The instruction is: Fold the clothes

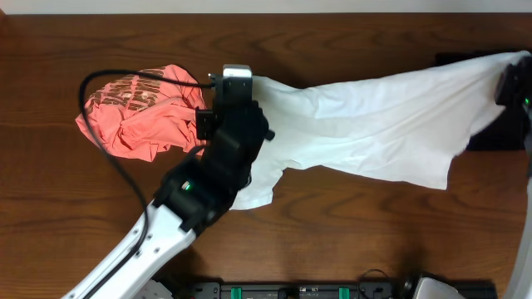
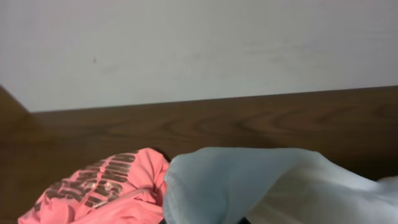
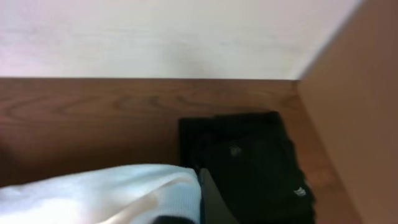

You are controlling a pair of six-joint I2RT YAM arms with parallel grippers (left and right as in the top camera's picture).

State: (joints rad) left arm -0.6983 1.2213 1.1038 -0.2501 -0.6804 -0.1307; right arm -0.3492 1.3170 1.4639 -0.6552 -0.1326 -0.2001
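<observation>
The white T-shirt's raised end goes down and outward in my left gripper next, to the bare wood toward the wall (image 1: pixel 223 46) (image 2: pixel 180 129), and comes free there.
The white T-shirt (image 1: pixel 374 124) hangs stretched across the table between my two grippers. My left gripper (image 1: pixel 238 80) is shut on its left end. In the left wrist view the white fabric (image 2: pixel 249 186) covers most of the jaws, with only their dark edges showing at the bottom. My right gripper (image 1: pixel 509 83) is shut on the shirt's right end at the table's far right. In the right wrist view the white cloth (image 3: pixel 124 193) bunches against one dark finger (image 3: pixel 211 199). The coral-pink shirt (image 1: pixel 141 112) with brownish lettering lies crumpled left of my left gripper and shows in the left wrist view too (image 2: pixel 99 193).
A black folded garment (image 1: pixel 490 137) lies at the right edge, partly under the white shirt, and in the right wrist view (image 3: pixel 249 162) it sits just beyond the fingers. A black cable (image 1: pixel 100 133) loops over the pink shirt. A wall rises behind the table.
</observation>
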